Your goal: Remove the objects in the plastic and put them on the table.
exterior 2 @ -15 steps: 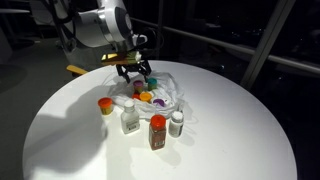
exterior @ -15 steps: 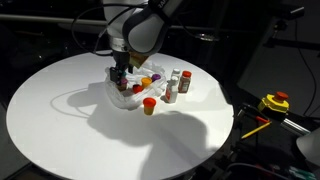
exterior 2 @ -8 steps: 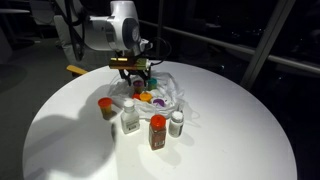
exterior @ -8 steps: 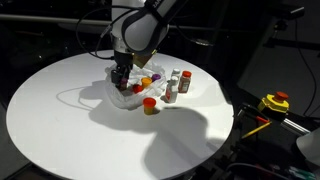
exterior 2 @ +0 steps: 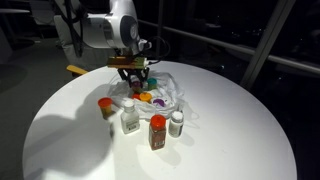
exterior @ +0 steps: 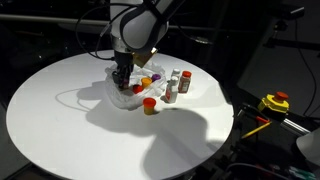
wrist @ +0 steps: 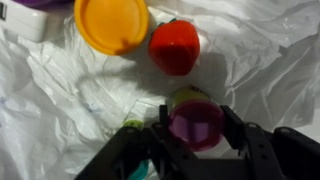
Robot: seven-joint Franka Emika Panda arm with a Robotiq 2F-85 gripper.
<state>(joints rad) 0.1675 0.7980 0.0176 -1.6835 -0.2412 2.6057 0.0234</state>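
My gripper should next lift the purple-capped bottle over the plastic's edge, then lower it and let go, as bare tabletop by the standing orange-capped jar lies past that edge.
In the wrist view my gripper (wrist: 197, 127) reaches down into the crinkled clear plastic (wrist: 60, 95), its two fingers against both sides of a purple-capped bottle (wrist: 195, 122). An orange-capped jar (wrist: 112, 22) and a red object (wrist: 175, 47) lie in the bag just beyond it, and a teal-capped one (wrist: 135, 170) sits by the left finger. In both exterior views the gripper (exterior: 122, 80) (exterior 2: 135, 80) is low in the plastic (exterior: 125, 95) (exterior 2: 168, 92) on the white table (exterior: 60, 120) (exterior 2: 230, 130).
Outside the bag, on the table, stand an orange-capped jar (exterior: 150, 105) (exterior 2: 106, 105), a white bottle (exterior 2: 130, 120), a red bottle (exterior 2: 157, 131) and a small white-capped one (exterior 2: 177, 123). A yellow tool (exterior: 275, 102) lies beyond the table edge.
The gripper has sunk a little deeper into the bag and its fingers have drawn in from wide open onto the purple-capped bottle. The bottles on the table have not moved.
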